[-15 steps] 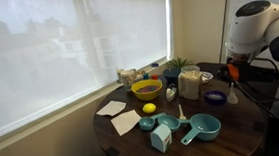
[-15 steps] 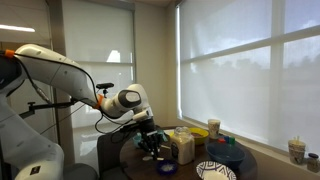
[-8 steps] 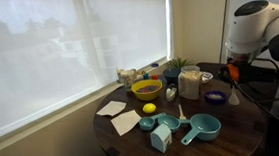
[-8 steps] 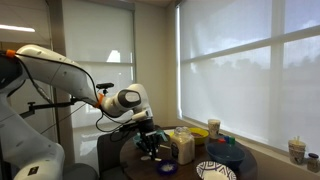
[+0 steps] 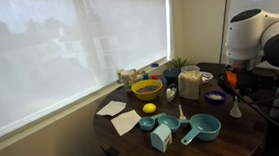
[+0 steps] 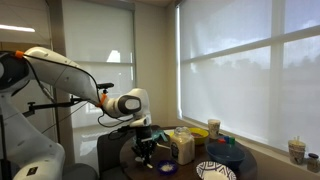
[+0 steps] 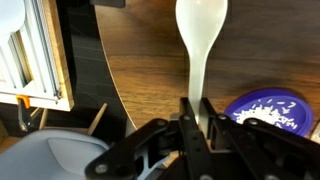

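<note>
My gripper moves down and in from the table's edge onto the bare wood next, since the spoon has clear room there beside the purple bowl.
My gripper (image 7: 197, 105) is shut on the handle of a white plastic spoon (image 7: 200, 30), whose bowl points away from me over the dark round wooden table (image 7: 140, 50). In an exterior view the gripper (image 5: 231, 84) hangs at the table's edge with the spoon (image 5: 235, 107) pointing down, just beside a purple bowl (image 5: 215, 97). That bowl also shows in the wrist view (image 7: 262, 108), to the right of the jaws. In an exterior view the gripper (image 6: 143, 150) is low over the table's near side.
The table holds a yellow bowl (image 5: 146, 88), a lemon (image 5: 149, 108), teal measuring cups (image 5: 199, 130), a clear jar (image 5: 189, 82), white napkins (image 5: 112, 108) and a small plant (image 5: 179, 65). A patterned plate (image 6: 215, 171) lies near the jar (image 6: 184, 146). Blinds cover the windows.
The arm has swung and lowered toward the table with the spoon still in the jaws. The things on the table have not moved.
</note>
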Robot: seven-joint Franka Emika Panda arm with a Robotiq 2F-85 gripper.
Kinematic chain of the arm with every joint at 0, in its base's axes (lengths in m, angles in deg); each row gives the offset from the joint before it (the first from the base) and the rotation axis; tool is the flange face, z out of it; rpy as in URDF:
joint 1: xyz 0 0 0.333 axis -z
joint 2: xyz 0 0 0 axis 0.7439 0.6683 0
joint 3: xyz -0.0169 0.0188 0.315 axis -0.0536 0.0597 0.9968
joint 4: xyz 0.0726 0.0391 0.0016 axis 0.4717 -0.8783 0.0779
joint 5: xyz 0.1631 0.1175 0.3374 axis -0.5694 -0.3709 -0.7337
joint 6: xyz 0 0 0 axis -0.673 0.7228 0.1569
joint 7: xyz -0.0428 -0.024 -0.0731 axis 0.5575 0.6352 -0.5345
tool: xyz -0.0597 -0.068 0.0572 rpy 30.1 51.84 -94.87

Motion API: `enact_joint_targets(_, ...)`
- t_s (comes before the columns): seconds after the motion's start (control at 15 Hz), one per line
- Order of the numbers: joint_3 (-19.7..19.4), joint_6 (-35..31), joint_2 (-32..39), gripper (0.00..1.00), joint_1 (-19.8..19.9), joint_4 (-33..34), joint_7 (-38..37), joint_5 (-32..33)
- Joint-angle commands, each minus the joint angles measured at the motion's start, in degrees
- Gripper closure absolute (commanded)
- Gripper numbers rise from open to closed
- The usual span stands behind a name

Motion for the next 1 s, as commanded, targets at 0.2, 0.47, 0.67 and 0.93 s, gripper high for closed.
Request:
enact_joint_targets(0.2, 1.96, -7.62, 1.32, 0.97, 1.99, -2.22, -1.47, -6.96)
enact_joint_targets(0.47, 2.69, -11.97, 2.04, 0.97, 2.17, -3.30, -1.36, -8.91)
enact_joint_targets(0.67, 3.37, -13.54, 2.27, 0.84, 2.37, -3.53, -1.62, -9.57)
enact_joint_targets(0.93, 4.01, -13.75, 2.16, 0.52, 2.43, -3.43, -2.15, -9.95)
